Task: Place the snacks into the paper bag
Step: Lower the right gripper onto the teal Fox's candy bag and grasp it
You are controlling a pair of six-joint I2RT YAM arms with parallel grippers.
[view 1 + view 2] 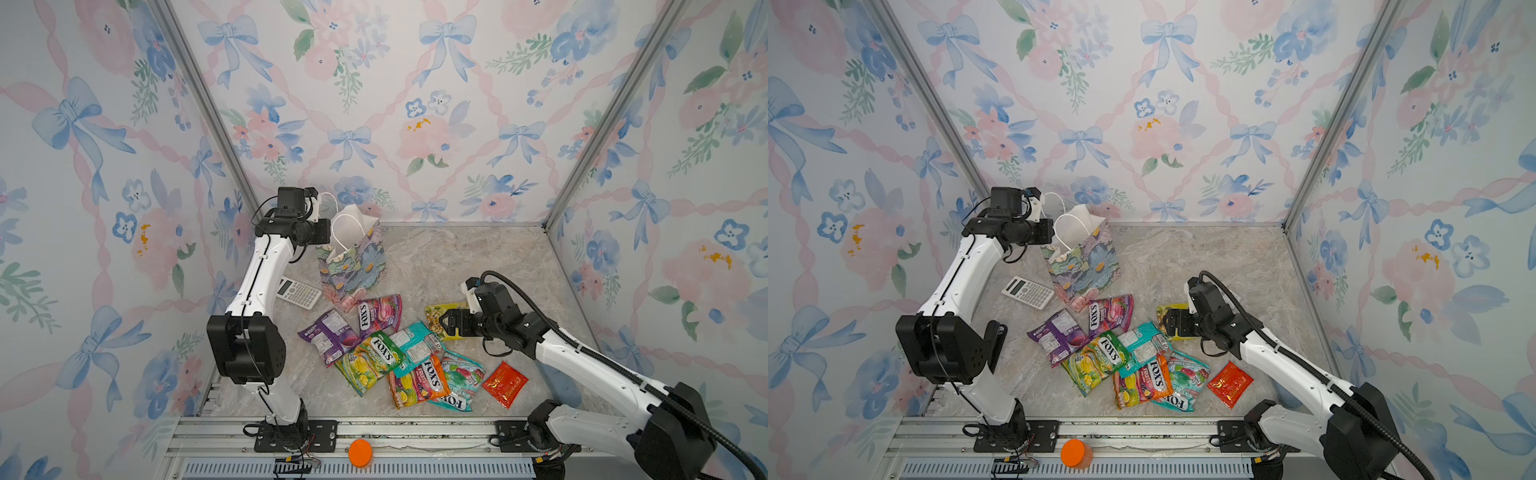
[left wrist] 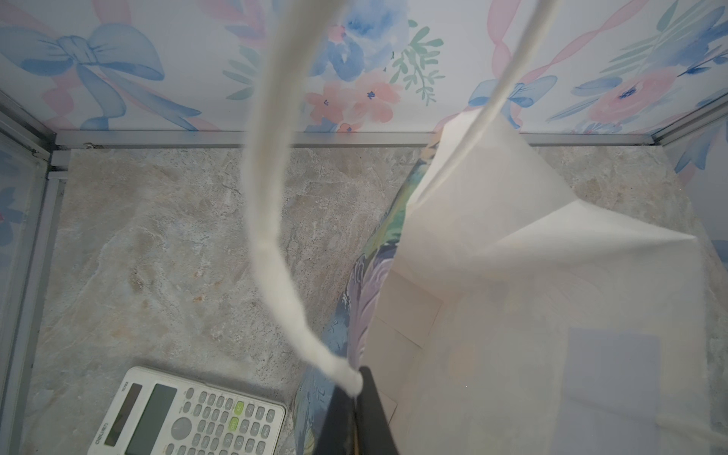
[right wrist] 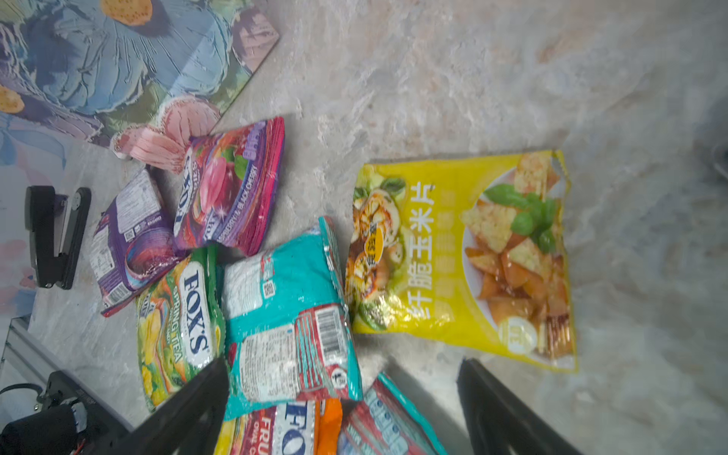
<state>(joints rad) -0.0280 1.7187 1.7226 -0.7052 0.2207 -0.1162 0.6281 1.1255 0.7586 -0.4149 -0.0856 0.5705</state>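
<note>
The right gripper moves back toward the base next. It then comes down onto the teal packet's edge by the red sachet (image 1: 505, 383), since the orange packet overlaps the teal packet's other side.
The flowered paper bag (image 1: 353, 266) stands upright at the back left, its white lining (image 2: 492, 244) showing. My left gripper (image 2: 356, 388) is shut on the bag's rim where a white cord handle (image 2: 272, 244) ends. Several snacks lie in front of it: purple (image 1: 328, 334), pink (image 1: 379, 313), green-yellow (image 1: 370, 361), teal (image 1: 417, 345), orange (image 1: 419, 382) and a red sachet (image 1: 505, 383). My right gripper (image 3: 342, 366) hangs open just above the pile, between the teal packet (image 3: 291, 299) and the yellow packet (image 3: 465, 256). Nothing is between its fingers.
A grey-white calculator (image 1: 299, 292) lies left of the bag, under my left arm. An orange round cap (image 1: 360, 453) sits on the front rail. Flowered walls with metal posts close in the marble floor (image 1: 478, 257) on three sides.
</note>
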